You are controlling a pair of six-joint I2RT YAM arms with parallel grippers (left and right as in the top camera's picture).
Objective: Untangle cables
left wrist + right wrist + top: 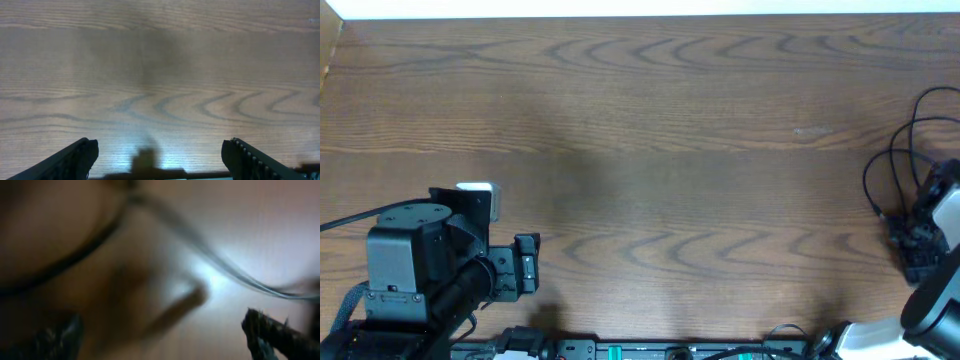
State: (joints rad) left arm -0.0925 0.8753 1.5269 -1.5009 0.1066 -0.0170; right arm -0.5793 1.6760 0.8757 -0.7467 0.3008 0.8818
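Note:
The robot's right gripper should move outward and to the left in the overhead view, onto the cable's outermost bend (867, 173), away from the crossings.
Thin black cables (906, 140) lie in loops at the table's far right edge. My right gripper (912, 243) is low over the near end of these loops. In the blurred right wrist view a black cord (75, 260) curves across the upper left, and a thin whitish cord (225, 266) runs down to the right above the jaws. The right gripper (160, 337) has its fingers wide apart with no cord seen between them. My left gripper (526, 266) is at the lower left, far from the cables. In its wrist view it (160, 160) is open and empty over bare wood.
The wooden table (670, 150) fills the view, with its far edge along the top. A thicker black cord (350, 218) runs from the left arm to the left edge. The small white block (475, 188) on the left arm is its wrist camera.

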